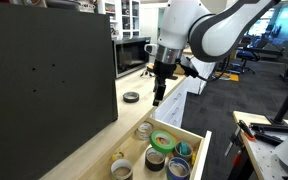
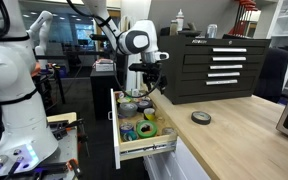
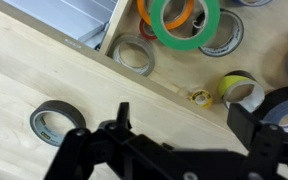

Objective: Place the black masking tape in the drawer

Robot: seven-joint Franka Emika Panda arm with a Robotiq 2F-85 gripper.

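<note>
My gripper is to move down and left in the wrist view to the black masking tape and lower astride its drawer-side rim (image 2: pixel 195 120) (image 3: pixel 80 118), since the tape's hole is open.
The black masking tape (image 1: pixel 131 97) lies flat on the light-wood countertop, apart from the gripper; it also shows in the other exterior view (image 2: pixel 200 117) and at the lower left of the wrist view (image 3: pixel 56 120). The drawer (image 1: pixel 196 134) is pulled open below the counter edge, with pale plywood sides (image 3: pixel 115 25) and a white front (image 2: pixel 149 150), and holds several tape rolls. My gripper (image 1: pixel 158 97) hangs above the counter edge beside the drawer (image 2: pixel 144 86). Its fingers (image 3: pixel 184 125) are spread apart and hold nothing.
Inside the drawer are a green roll (image 3: pixel 184 20), a grey roll (image 3: pixel 134 55), a yellow roll (image 3: pixel 239 88) and others. A large black panel (image 1: pixel 49 70) stands on the counter. A black tool chest (image 2: pixel 214 65) sits at the back.
</note>
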